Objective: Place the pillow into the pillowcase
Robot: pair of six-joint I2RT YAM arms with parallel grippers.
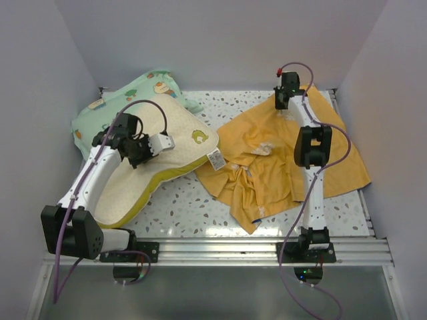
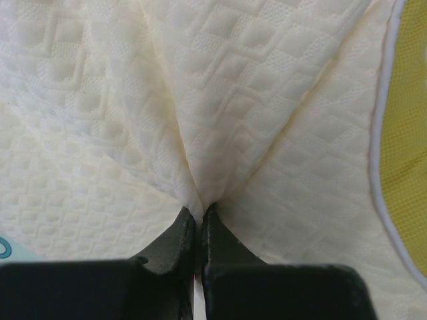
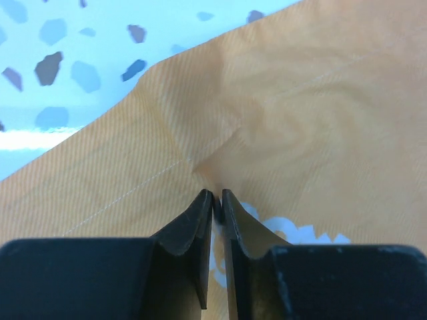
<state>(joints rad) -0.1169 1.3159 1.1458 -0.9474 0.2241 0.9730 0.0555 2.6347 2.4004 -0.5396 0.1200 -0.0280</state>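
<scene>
The pillow lies propped on the green one, so my left gripper will go back and down toward the cream pillow's near end [image 1: 122, 193], then release the fold.
The cream pillow [image 1: 173, 137] lies at the left, one corner propped on a green pillow, its yellow-green edge facing the table's middle. My left gripper [image 1: 142, 155] holds it by a pinch of its top. In the left wrist view that gripper [image 2: 199, 210] is shut on a pinched fold of the quilted pillow [image 2: 267, 100] cover. The orange-yellow pillowcase [image 1: 267, 173] lies crumpled on the right half of the table. My right gripper [image 1: 283, 101] is at its far edge. In the right wrist view it [image 3: 217, 195] is shut on a pucker of the pillowcase [image 3: 300, 120] beside white lettering.
A mint-green cartoon-print pillow [image 1: 143, 87] lies under and behind the cream one at the back left. The speckled tabletop [image 1: 193, 207] shows between the two cloths. Walls close in on the left, back and right. A metal rail [image 1: 220, 250] runs along the near edge.
</scene>
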